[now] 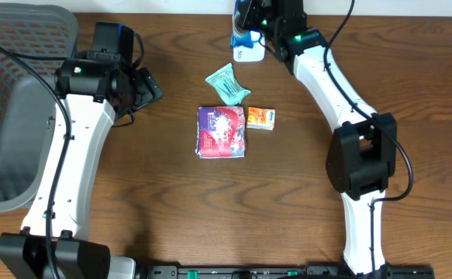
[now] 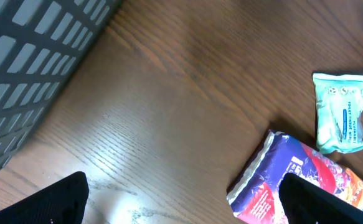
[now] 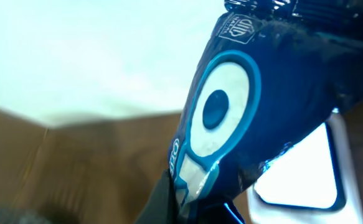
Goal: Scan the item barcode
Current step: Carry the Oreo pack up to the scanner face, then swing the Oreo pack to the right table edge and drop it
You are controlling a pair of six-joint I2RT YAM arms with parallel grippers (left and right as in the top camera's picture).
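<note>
I will move my right gripper to the right in the overhead view and back next, and let go of the packet by the bare wood at the table's side edge, which is clear.
My right gripper [image 1: 249,17] is at the table's far edge, shut on a dark blue snack packet [image 1: 243,36]. In the right wrist view the blue packet [image 3: 243,106] fills the frame, pinched at its lower end by my gripper [image 3: 193,208], with the white scanner [image 3: 306,171] right beside it. From overhead the scanner [image 1: 250,54] lies just under the packet. My left gripper [image 1: 146,87] hovers open over bare wood, left of the loose items. Its dark fingertips [image 2: 60,199] stand wide apart with nothing between them.
A purple packet [image 1: 222,132], a teal wipes packet [image 1: 228,84] and a small orange box [image 1: 260,117] lie mid-table. The purple packet [image 2: 299,180] and wipes [image 2: 345,115] also show in the left wrist view. A grey mesh basket [image 1: 16,116] stands at the left edge.
</note>
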